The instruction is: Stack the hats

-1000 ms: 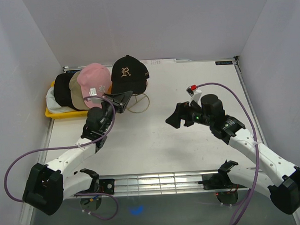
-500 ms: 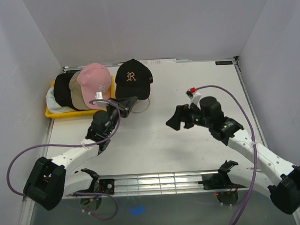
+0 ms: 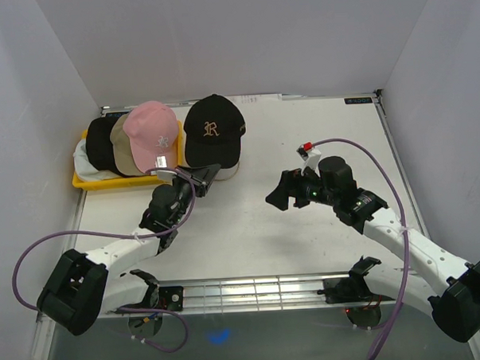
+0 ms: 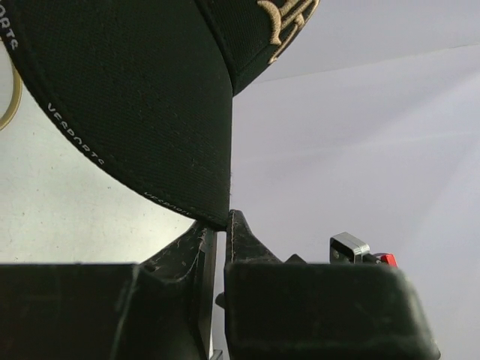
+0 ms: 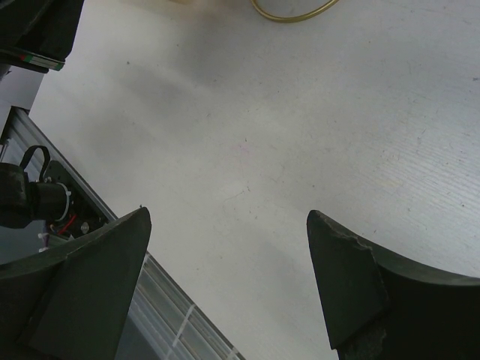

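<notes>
The stand's ring shows below the edge of the black cap, so my left gripper should next move down with the black cap onto the gold wire stand and let go of the cap's front edge.
A black cap with a gold "R" logo (image 3: 212, 133) sits at the back middle of the table, over the gold wire stand (image 3: 230, 172). My left gripper (image 3: 205, 176) is shut on the front edge of its brim. In the left wrist view the brim (image 4: 135, 97) fills the upper left and my gripper (image 4: 227, 222) pinches its tip. A pink cap (image 3: 152, 134), a tan cap (image 3: 122, 145), another black cap (image 3: 100, 142) and a white cap (image 3: 83, 161) lie overlapped in a row at the back left. My right gripper (image 3: 279, 193) is open and empty above the table, also seen in the right wrist view (image 5: 229, 217).
A yellow tray (image 3: 89, 183) holds the row of caps by the left wall. The stand's gold ring shows at the top of the right wrist view (image 5: 292, 13). A metal rail (image 3: 253, 289) runs along the near table edge.
My left gripper has brought the black "R" cap forward and down over the gold stand, whose ring is now mostly covered. The right arm has shifted only slightly.
</notes>
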